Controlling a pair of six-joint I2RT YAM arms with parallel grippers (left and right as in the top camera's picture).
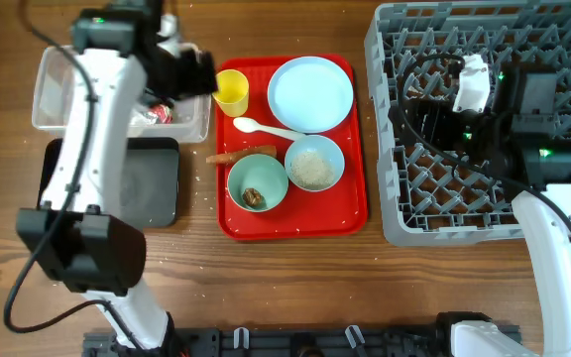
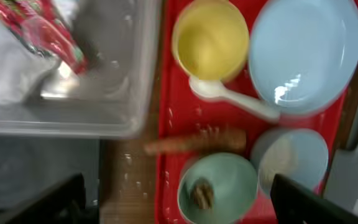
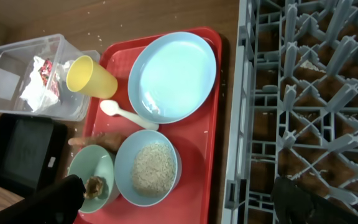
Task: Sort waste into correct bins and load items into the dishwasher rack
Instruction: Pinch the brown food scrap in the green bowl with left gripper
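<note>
The brown lump will leave its bowl after my left gripper moves back past the carrot stick, then down onto that bowl's rim beside the rice bowl.
The clear bin [image 1: 56,99] holds white napkins and the red wrapper [image 2: 39,31]. The black bin [image 1: 152,183] lies in front of it. On the red tray [image 1: 295,220] are the yellow cup [image 1: 231,91], blue plate [image 1: 310,92], white spoon [image 1: 266,129], a bowl of rice [image 1: 314,164], a bowl with the brown lump [image 1: 257,183] and the carrot stick [image 1: 236,155] at the tray's left edge. My left gripper [image 1: 191,71] is open and empty between the clear bin and the cup. My right gripper [image 1: 429,94] is open and empty over the grey rack [image 1: 404,203].
Rice grains are scattered on the wooden table near the tray's left edge [image 2: 129,180]. The rack stands right beside the tray. My left arm crosses above both bins.
</note>
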